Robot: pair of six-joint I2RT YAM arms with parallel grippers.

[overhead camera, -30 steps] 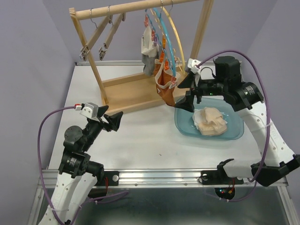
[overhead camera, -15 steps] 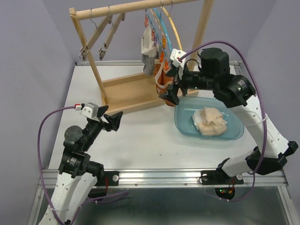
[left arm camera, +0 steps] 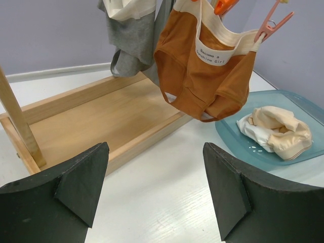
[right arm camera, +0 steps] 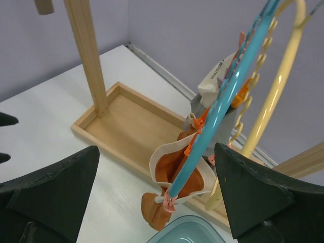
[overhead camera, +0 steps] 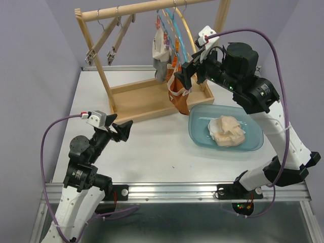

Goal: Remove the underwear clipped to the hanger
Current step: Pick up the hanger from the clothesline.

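Observation:
The orange-brown underwear (overhead camera: 178, 96) hangs clipped under the blue hanger, so my right gripper should move down and outward onto the hanger's near sloping arm (overhead camera: 183, 50) and close its fingers there.
An orange-brown underwear (overhead camera: 178, 96) with a cream waistband hangs from a blue hanger (overhead camera: 178, 35) by orange and pink clips (right arm camera: 169, 202). A grey and white underwear (overhead camera: 161, 55) hangs behind it. Beige and white underwear (overhead camera: 226, 130) lies in the blue tub (overhead camera: 253, 144). My right gripper (overhead camera: 190, 76) is open, raised beside the blue hanger (right arm camera: 228, 96), and looks down on the orange-brown underwear (right arm camera: 174, 172). My left gripper (overhead camera: 121, 130) is open low at the front left, empty, and faces the orange-brown underwear (left arm camera: 207, 76).
A wooden rack with a tray base (overhead camera: 142, 98) stands at the back, its uprights (overhead camera: 96, 55) on either side. A yellow hanger (overhead camera: 191, 40) hangs beside the blue one, and two wooden clip hangers (overhead camera: 109, 43) hang further left. The tub sits right of the rack base.
My right arm has risen and swung back and to the left, from over the tub to the blue hanger, with its jaws still open. The left arm has not moved.

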